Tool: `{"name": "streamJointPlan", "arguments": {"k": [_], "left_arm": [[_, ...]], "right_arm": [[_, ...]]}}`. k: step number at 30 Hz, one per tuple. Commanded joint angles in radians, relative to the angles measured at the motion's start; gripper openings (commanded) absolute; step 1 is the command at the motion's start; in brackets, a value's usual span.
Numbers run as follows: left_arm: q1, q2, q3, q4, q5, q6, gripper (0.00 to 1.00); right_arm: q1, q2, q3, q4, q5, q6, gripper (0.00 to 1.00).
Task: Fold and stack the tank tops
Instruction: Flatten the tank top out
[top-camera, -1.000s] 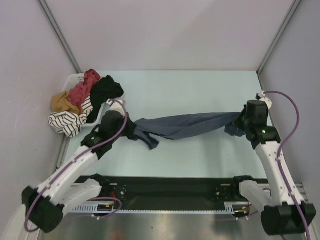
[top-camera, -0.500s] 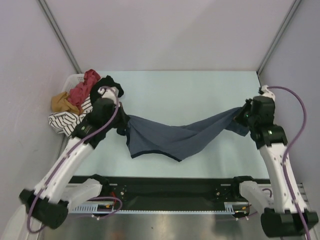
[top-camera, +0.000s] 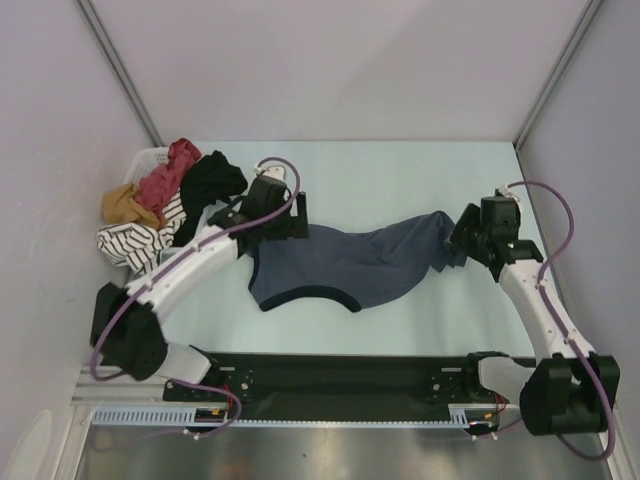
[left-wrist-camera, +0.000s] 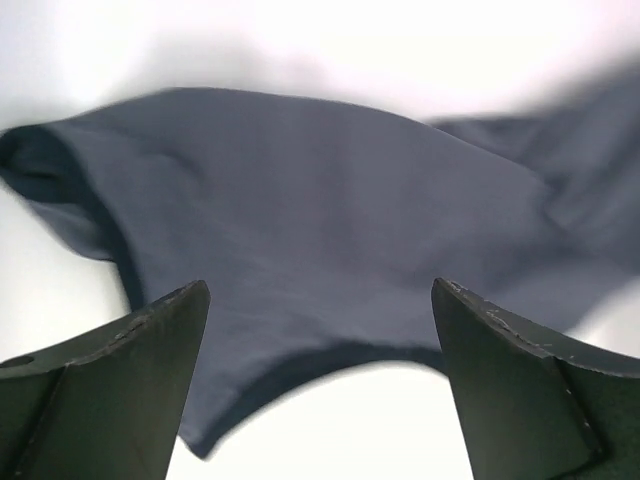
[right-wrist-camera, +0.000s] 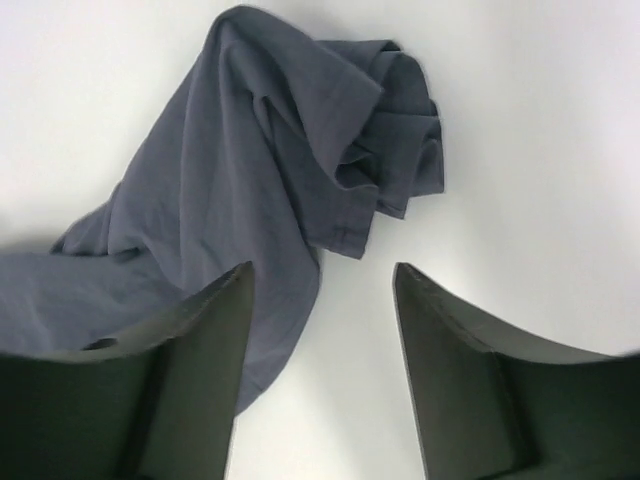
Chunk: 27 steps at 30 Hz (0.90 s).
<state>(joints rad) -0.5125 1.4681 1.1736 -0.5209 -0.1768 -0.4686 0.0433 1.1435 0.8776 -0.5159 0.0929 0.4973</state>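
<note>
The left gripper moves back and down onto the end of the tank top's curved dark trim nearer the folds next, as that end lies below it, to its right in the top view.
The slate blue-grey tank top (top-camera: 345, 268) lies loosely spread on the pale table, its dark-trimmed hem toward the near edge. Its right end is bunched in folds (right-wrist-camera: 380, 140). My left gripper (top-camera: 298, 226) stands open over the top's left far corner. In the left wrist view the cloth (left-wrist-camera: 300, 190) lies below the left gripper (left-wrist-camera: 318, 290), with nothing between the fingers. My right gripper (top-camera: 460, 238) is open at the bunched right end. Seen from its wrist, the right gripper (right-wrist-camera: 322, 270) holds nothing, and the cloth runs under its left finger (right-wrist-camera: 200, 340). A brick red tank top (top-camera: 170, 176) lies crumpled in the pile at the left.
A white basket (top-camera: 148, 157) at the table's far left holds a heap of clothes: black (top-camera: 215, 180), striped (top-camera: 135, 245) and mustard (top-camera: 122, 205) pieces. Grey walls close in the table on the left, back and right.
Both grippers have opened and let go of the blue-grey tank top, which dropped from hanging stretched between them onto the table. The left arm swung right and farther out.
</note>
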Motion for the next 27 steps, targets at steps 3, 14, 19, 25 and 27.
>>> {"name": "streamJointPlan", "arguments": {"k": [3,14,19,25,27], "left_arm": [[-0.182,-0.233,-0.165,0.070,0.041,-0.031,0.94],[-0.494,-0.094,-0.224,0.254,0.125,-0.136,0.90],[-0.557,0.053,-0.186,0.314,0.151,-0.154,0.86],[-0.555,0.219,-0.135,0.395,0.224,-0.157,0.66],[-0.557,0.251,-0.120,0.409,0.234,-0.157,0.62]], "right_arm": [[-0.031,-0.085,-0.095,0.036,0.085,0.004,0.52],[-0.086,0.070,-0.126,0.142,0.018,0.040,0.54],[-0.088,0.070,-0.134,0.160,0.021,0.046,0.52],[-0.091,0.050,-0.137,0.163,0.030,0.035,0.49],[-0.092,0.042,-0.135,0.160,0.033,0.034,0.49]]}}
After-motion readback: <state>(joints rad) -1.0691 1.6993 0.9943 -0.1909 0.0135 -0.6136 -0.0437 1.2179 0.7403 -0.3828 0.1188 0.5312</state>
